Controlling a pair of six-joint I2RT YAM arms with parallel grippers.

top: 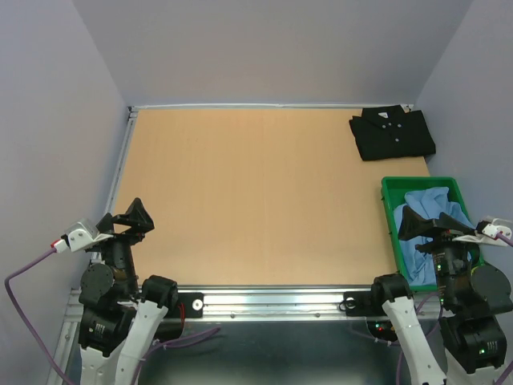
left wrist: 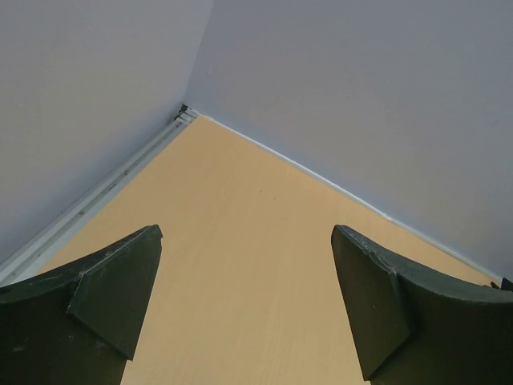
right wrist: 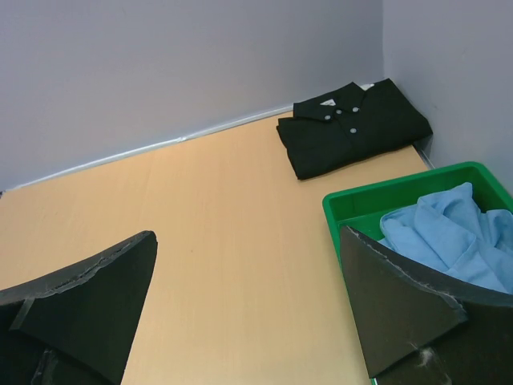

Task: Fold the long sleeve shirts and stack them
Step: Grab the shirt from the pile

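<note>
The right gripper reaches out, tilts down and lowers onto the far part of the light blue shirt (top: 429, 216) next, because it still lies crumpled inside the green tray (top: 390, 192).
A black shirt (top: 392, 133) with small white buttons lies folded at the table's far right corner; it also shows in the right wrist view (right wrist: 353, 127). A light blue shirt (top: 429, 216) lies crumpled in the green tray (top: 390, 192) at the right; the right wrist view shows it (right wrist: 449, 233) in the tray (right wrist: 353, 204) too. My left gripper (top: 128, 220) is open and empty at the near left, its fingers (left wrist: 120, 281) over bare table. My right gripper (top: 433, 227) is open and empty, hovering over the tray's near part.
The table is a tan wooden board (top: 256, 192) boxed in by grey walls at the back and sides. A metal rail (top: 264, 301) runs along the near edge between the arm bases. A white strip lines the left edge (left wrist: 104, 192).
</note>
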